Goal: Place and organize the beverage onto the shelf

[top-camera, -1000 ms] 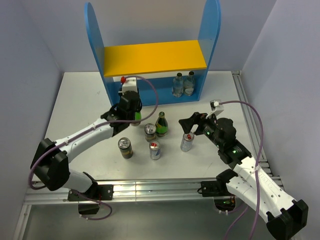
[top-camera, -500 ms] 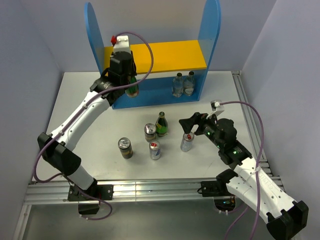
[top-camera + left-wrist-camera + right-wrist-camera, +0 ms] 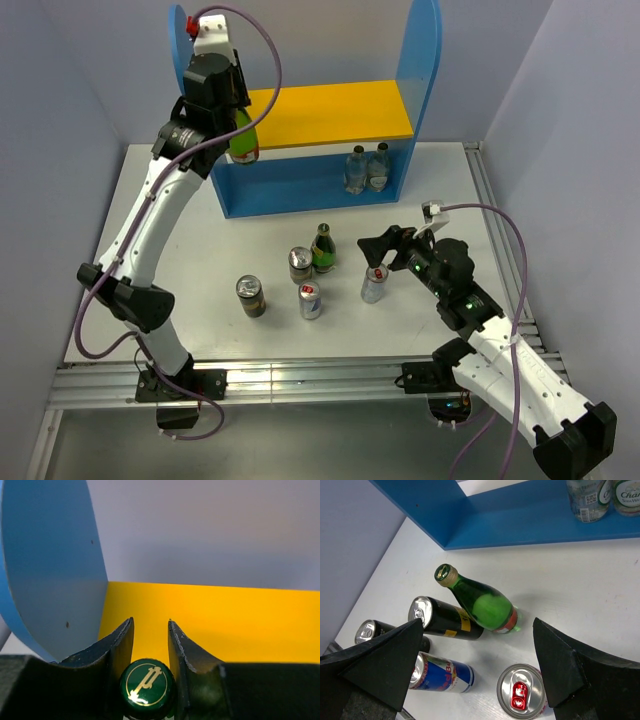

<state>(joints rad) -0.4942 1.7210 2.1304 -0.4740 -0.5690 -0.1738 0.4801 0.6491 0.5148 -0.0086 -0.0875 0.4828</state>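
Observation:
The green bottle goes in my left gripper away from my base onto the yellow board's end (image 3: 124, 615) beside the nearby blue panel next.
The shelf (image 3: 305, 113) stands at the back, with blue side panels, a yellow upper board (image 3: 225, 620) and two clear bottles (image 3: 366, 168) on its lower level. My left gripper (image 3: 228, 118) is shut on a green bottle (image 3: 243, 145) by its neck, its green cap (image 3: 148, 685) between the fingers, raised at the left end of the yellow board. My right gripper (image 3: 385, 248) is open above a silver can with a red tab (image 3: 522, 692). On the table stand another green bottle (image 3: 480, 601), a black can (image 3: 442, 617) and a blue can (image 3: 440, 672).
A further dark can (image 3: 250, 296) stands front left of the group. The shelf's left blue side panel (image 3: 55, 575) is close to the left of my left gripper. Grey walls enclose the table on three sides.
My left arm has lifted the green bottle from table level up and back to the left end of the yellow upper board. The right arm has not moved.

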